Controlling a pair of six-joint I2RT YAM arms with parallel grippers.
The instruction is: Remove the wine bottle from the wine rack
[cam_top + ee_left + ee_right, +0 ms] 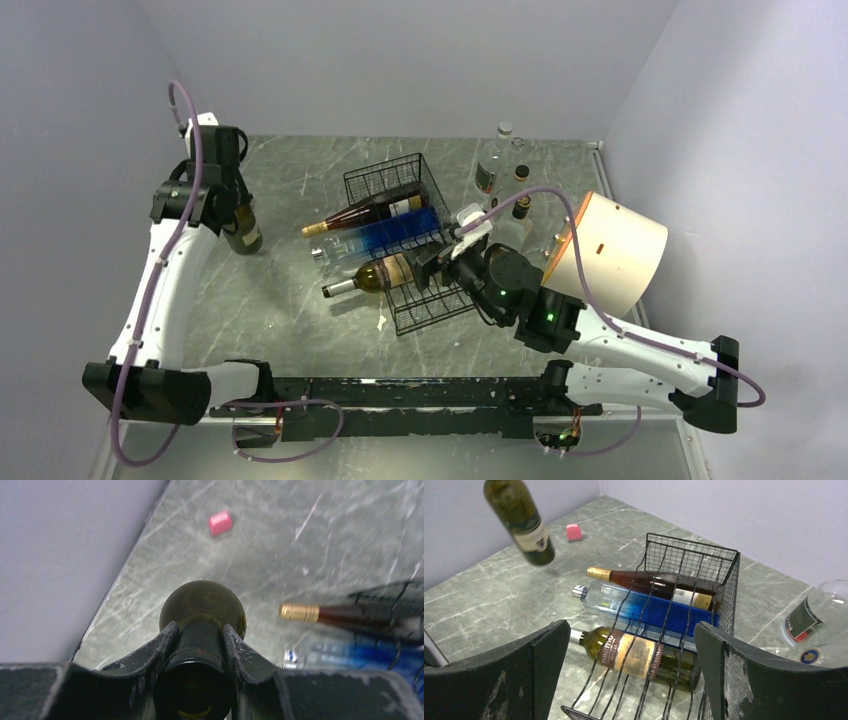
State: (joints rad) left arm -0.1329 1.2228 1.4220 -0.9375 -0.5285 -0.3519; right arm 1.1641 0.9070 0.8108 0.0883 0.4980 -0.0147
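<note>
The spot on the tabletop (283, 196) (274, 536) beside the small pink object is bare, so my left gripper will move outward and down to it and let go of the bottle there.
The black wire wine rack (425, 180) stands mid-table and also shows in the right wrist view (729, 575). Three bottles lie in it: a brown one with a gold cap (370, 211), a clear blue one (392, 236) and a green one with a brown label (378, 275) (639, 655). My left gripper (213, 196) (199, 640) is shut on the neck of a dark green wine bottle (243, 229) (202, 602) (521, 520), held upright left of the rack. Its base is clear of the table. My right gripper (432, 266) (631, 635) is open and empty over the rack's near end.
Clear glass bottles (489, 168) and small dark-capped ones (521, 208) stand at the back right; one clear bottle shows in the right wrist view (814, 625). A large white cylinder with an orange rim (610, 250) lies at the right. A small pink object (220, 523) (573, 531) lies near the far left wall.
</note>
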